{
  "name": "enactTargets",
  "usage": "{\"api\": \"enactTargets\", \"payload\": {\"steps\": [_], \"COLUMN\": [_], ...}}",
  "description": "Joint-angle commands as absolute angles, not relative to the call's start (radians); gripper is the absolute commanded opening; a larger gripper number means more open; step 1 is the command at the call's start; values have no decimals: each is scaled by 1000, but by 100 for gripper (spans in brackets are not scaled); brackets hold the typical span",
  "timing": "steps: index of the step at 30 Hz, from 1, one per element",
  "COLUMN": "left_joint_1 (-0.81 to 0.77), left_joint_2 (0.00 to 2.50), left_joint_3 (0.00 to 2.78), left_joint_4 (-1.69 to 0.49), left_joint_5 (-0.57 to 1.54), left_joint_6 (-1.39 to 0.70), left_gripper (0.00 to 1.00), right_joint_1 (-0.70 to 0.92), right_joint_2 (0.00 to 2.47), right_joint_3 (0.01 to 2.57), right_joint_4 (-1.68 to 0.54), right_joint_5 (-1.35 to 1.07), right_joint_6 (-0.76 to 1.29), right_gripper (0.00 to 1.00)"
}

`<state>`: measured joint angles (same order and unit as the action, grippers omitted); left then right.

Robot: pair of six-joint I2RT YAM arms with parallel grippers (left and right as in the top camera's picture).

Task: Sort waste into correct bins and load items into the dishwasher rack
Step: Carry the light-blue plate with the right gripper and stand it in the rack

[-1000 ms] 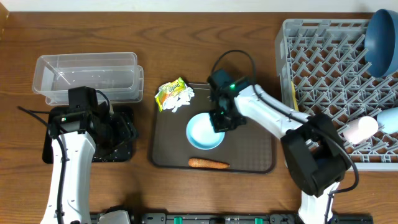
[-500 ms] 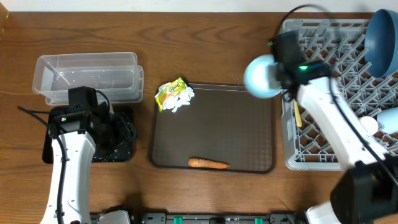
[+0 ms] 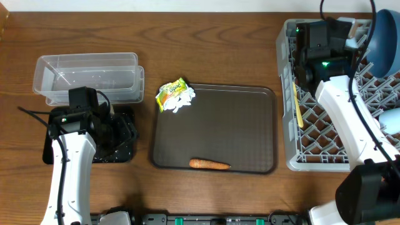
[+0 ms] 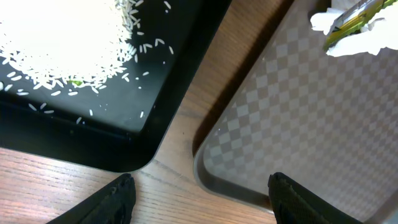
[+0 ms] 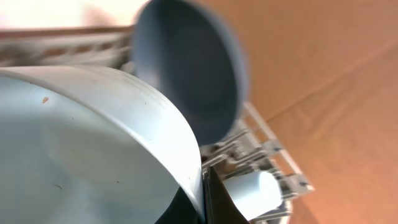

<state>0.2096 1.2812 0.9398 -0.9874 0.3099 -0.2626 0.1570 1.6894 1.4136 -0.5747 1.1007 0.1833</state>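
Observation:
My right gripper will next go down and back toward my base to the empty slots beside the yellow spoon (image 3: 297, 106), to let go of the light-blue plate there.
My right gripper (image 3: 347, 41) is shut on the rim of the light-blue plate and holds it on edge over the back of the grey dishwasher rack (image 3: 325, 147), next to the dark-blue bowl (image 3: 384, 37). The pale yellow spoon (image 3: 297, 106) and light-blue cup (image 3: 392, 120) lie in the rack; the pink cup is hidden by the arm. My left gripper (image 4: 199, 199) is open over the gap between the black tray (image 4: 124, 118) and the brown tray (image 4: 292, 124). Rice (image 4: 62, 37) lies in the black tray. The snack wrapper (image 3: 170, 94), white paper (image 3: 183, 102) and carrot (image 3: 209, 164) stay around the brown tray.
The clear tub (image 3: 87, 75) stands at the back left, behind the black tray (image 3: 128, 153). The brown serving tray (image 3: 215, 122) lies in the middle between the bins and the rack. My left arm hangs over the black tray.
My right arm has lifted the light-blue plate off the brown tray and carried it right and back over the rack, up to the dark-blue bowl. The left arm has not moved.

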Motion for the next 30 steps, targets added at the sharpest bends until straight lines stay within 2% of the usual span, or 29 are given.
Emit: {"api": "enactTargets", "payload": {"steps": [1,7,15,22,30], "left_joint_1": [215,215,215,215,215], "left_joint_2": [1280,1280,1280,1280,1280], "left_joint_3": [950,950,950,950,950], "left_joint_4": [-991,-991,-991,-991,-991], "left_joint_5": [301,301,301,301,301], "left_joint_6": [-260,-260,-260,-260,-260], "left_gripper": [71,71,71,71,71], "right_joint_1": [126,77,54,98,138], "right_joint_2": [1728,1827,1952,1985,1990], "right_joint_3": [1423,1423,1423,1423,1420], "right_joint_4": [-540,-482,-481,-606,-799], "right_joint_5": [1289,1390,1377,1131,1007], "right_joint_6": [184,179,159,194,334], "right_gripper": [1,1,1,1,1]}}
